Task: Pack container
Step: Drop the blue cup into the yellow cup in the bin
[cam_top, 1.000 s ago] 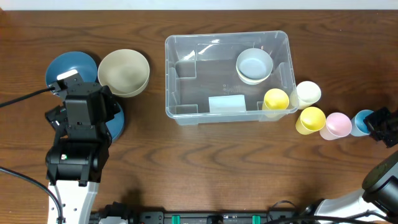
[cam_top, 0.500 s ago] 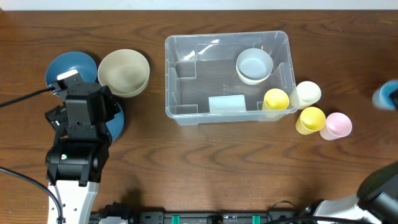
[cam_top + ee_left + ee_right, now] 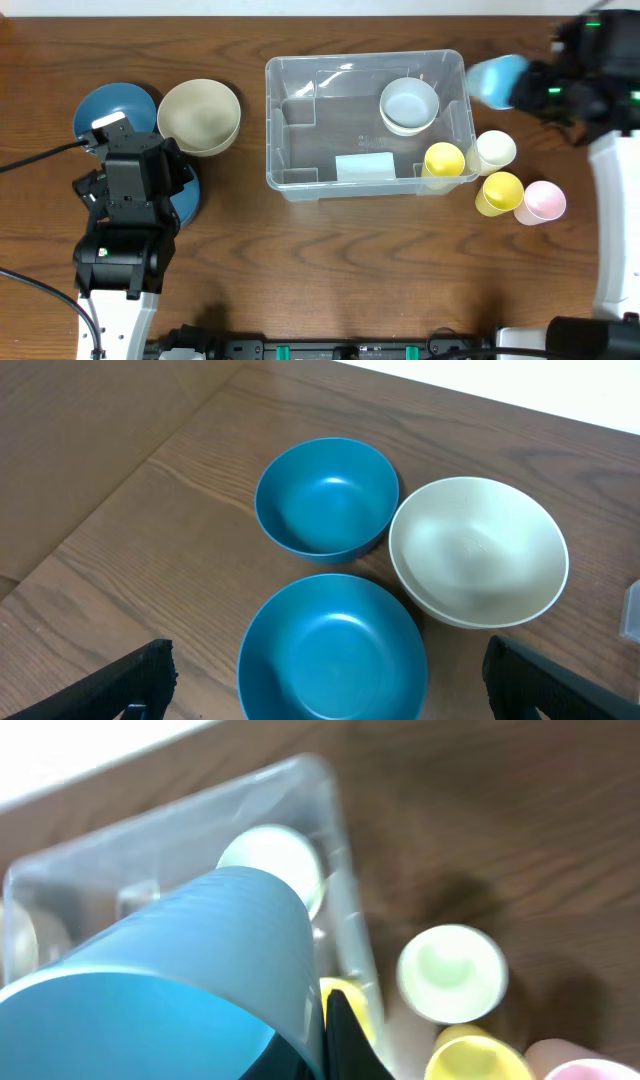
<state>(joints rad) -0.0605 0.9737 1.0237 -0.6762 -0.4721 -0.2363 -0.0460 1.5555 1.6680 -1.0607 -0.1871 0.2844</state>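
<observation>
The blue cup will next go back over the container (image 3: 290,120) with my right gripper. Then it will go down onto the yellow cup (image 3: 444,160) inside.
The clear container (image 3: 290,120) sits at table centre with a pale bowl (image 3: 409,104) and a yellow cup (image 3: 444,160) inside; it also shows in the right wrist view (image 3: 330,830). My right gripper (image 3: 530,85) is shut on a blue cup (image 3: 495,80), held in the air just right of the container's far right corner; the cup fills the lower left of the right wrist view (image 3: 170,970). My left gripper (image 3: 320,690) is open and empty above a blue bowl (image 3: 330,650).
A second blue bowl (image 3: 112,107) and a beige bowl (image 3: 199,116) sit left of the container. A cream cup (image 3: 494,151), a yellow cup (image 3: 500,192) and a pink cup (image 3: 543,201) stand right of it.
My right gripper has lifted the blue cup from the end of the cup row and carried it up and left toward the container's right corner. The left arm has not moved.
</observation>
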